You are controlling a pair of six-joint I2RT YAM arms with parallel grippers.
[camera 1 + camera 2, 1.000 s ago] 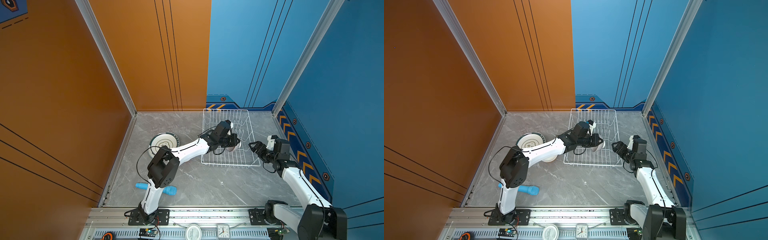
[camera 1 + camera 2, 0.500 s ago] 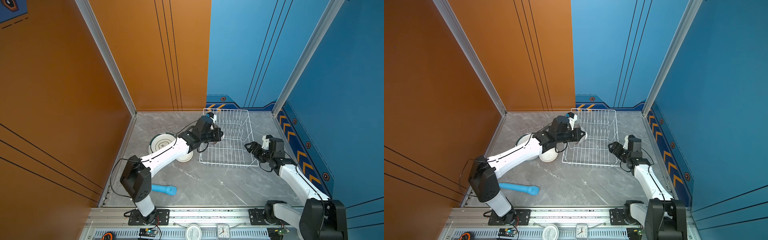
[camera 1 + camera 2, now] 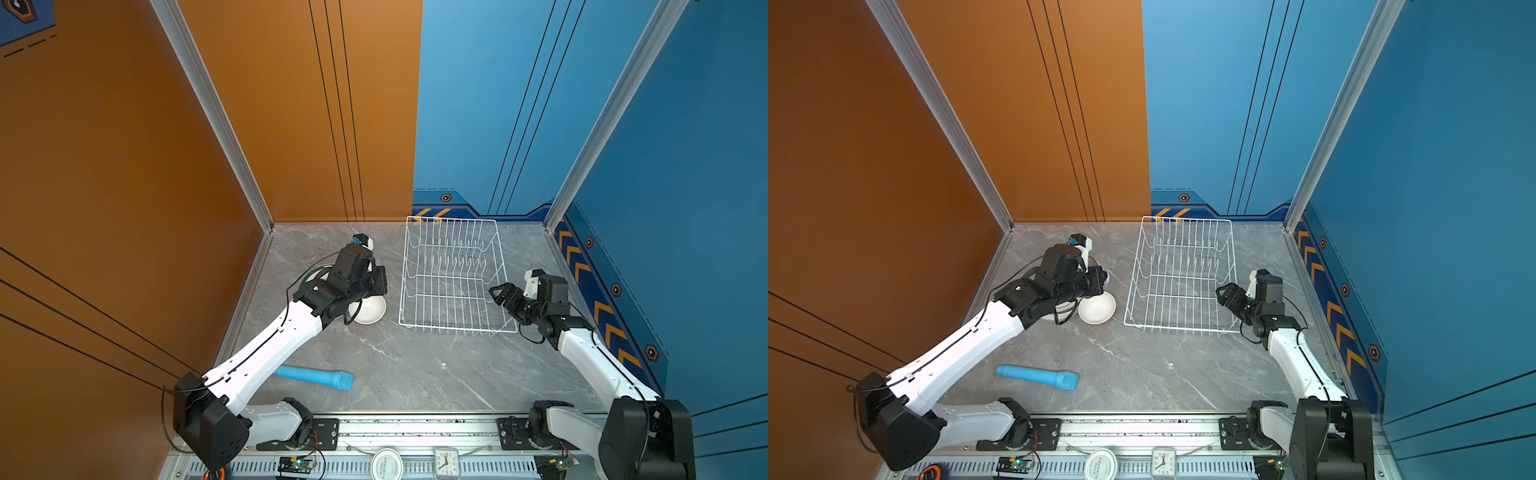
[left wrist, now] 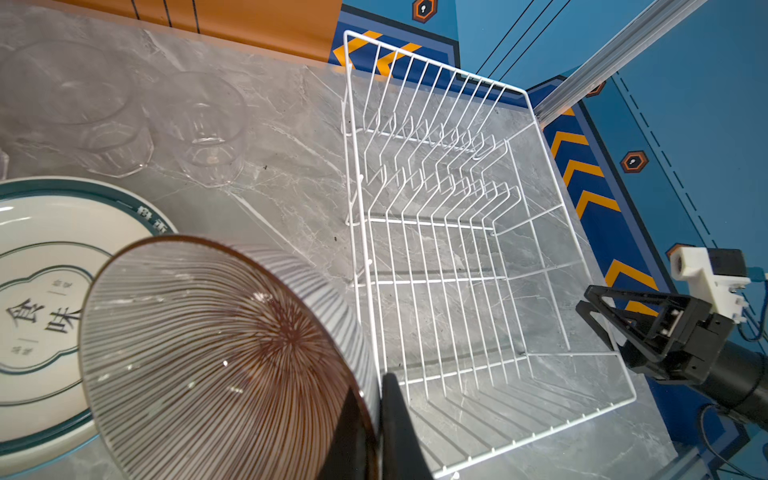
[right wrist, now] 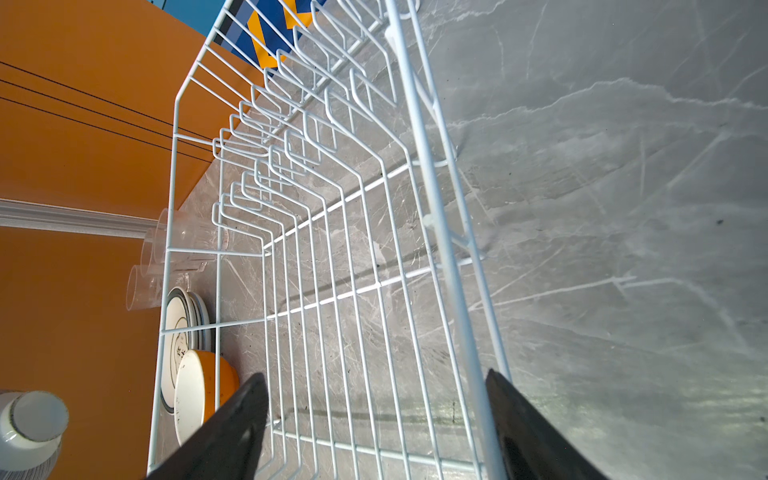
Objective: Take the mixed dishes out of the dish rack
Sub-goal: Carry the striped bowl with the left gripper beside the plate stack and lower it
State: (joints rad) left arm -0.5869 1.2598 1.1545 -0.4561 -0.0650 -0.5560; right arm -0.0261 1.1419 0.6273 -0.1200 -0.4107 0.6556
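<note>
I should next lower my left gripper to the opening of the orange bowl and let go of the grey-striped bowl inside it, because the orange bowl underneath is empty.
The dish rack [image 3: 451,274] [image 3: 1181,274] [image 4: 457,232] [image 5: 332,249] stands empty at the back right in both top views. Left of it, my left gripper [image 3: 376,284] [image 4: 370,382] is shut on the rim of the grey-striped bowl [image 4: 216,353] [image 5: 29,432], held tilted above the plates [image 4: 41,291] [image 5: 178,332]. The orange bowl [image 3: 368,309] [image 3: 1098,307] [image 5: 199,390] sits beside the plates. Clear tumblers [image 4: 203,124] [image 5: 183,237] stand behind them. My right gripper [image 3: 496,293] [image 3: 1223,293] [image 5: 374,376] is open at the rack's right side, with the rim wire between its fingers.
A light-blue cylinder [image 3: 313,376] [image 3: 1038,377] lies near the front edge on the left. Orange and blue walls enclose the grey marble table [image 3: 415,365] on three sides. A rail with a small clock [image 3: 446,461] runs along the front.
My left arm has swung left out of the rack with the striped bowl, to above the plates and orange bowl. The right gripper has stayed open beside the rack.
</note>
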